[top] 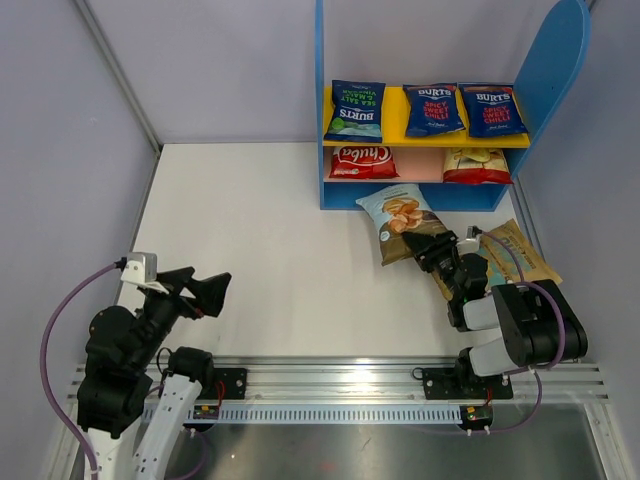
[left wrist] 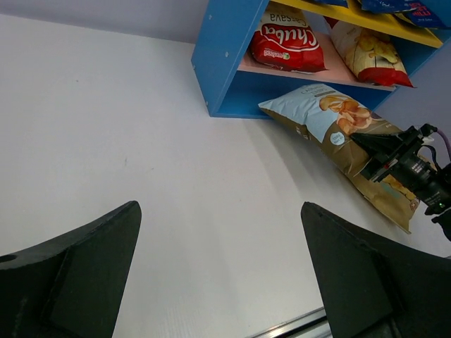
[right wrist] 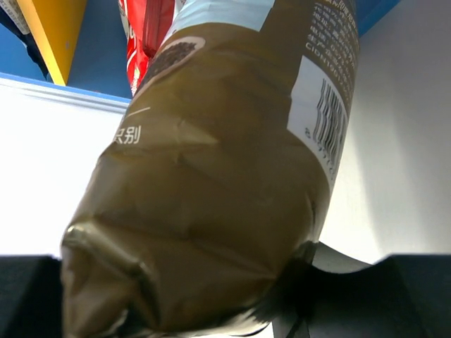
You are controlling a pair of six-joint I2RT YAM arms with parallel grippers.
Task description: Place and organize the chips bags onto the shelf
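Observation:
I need to move my right gripper outward, to the right in the top view, and let go of the brown and light blue chips bag, because the shelf's blue base's empty end (top: 470,197) is outward of my gripper.
The shelf (top: 325,100) stands at the back right, with three dark blue Burts bags (top: 433,108) on its yellow board. A red-white Chuba bag and a cream-red bag lie on its pink board. My right gripper (top: 432,248) is shut on the lower end of the light blue-brown cassava bag (top: 400,222). That bag's far end points at the shelf's blue base. It fills the right wrist view (right wrist: 225,176), with the right gripper (right wrist: 211,299) around its crumpled bottom. A tan-gold bag (top: 522,255) lies flat beside the right arm. At the near left, my left gripper (top: 205,290) is open and holds nothing.
The left wrist view shows both black fingers (left wrist: 70,282) spread over bare white table, with the shelf (left wrist: 225,56), the cassava bag (left wrist: 331,127) and the right gripper (left wrist: 394,151) ahead. Grey walls enclose the table. A metal rail (top: 330,375) runs along the near edge.

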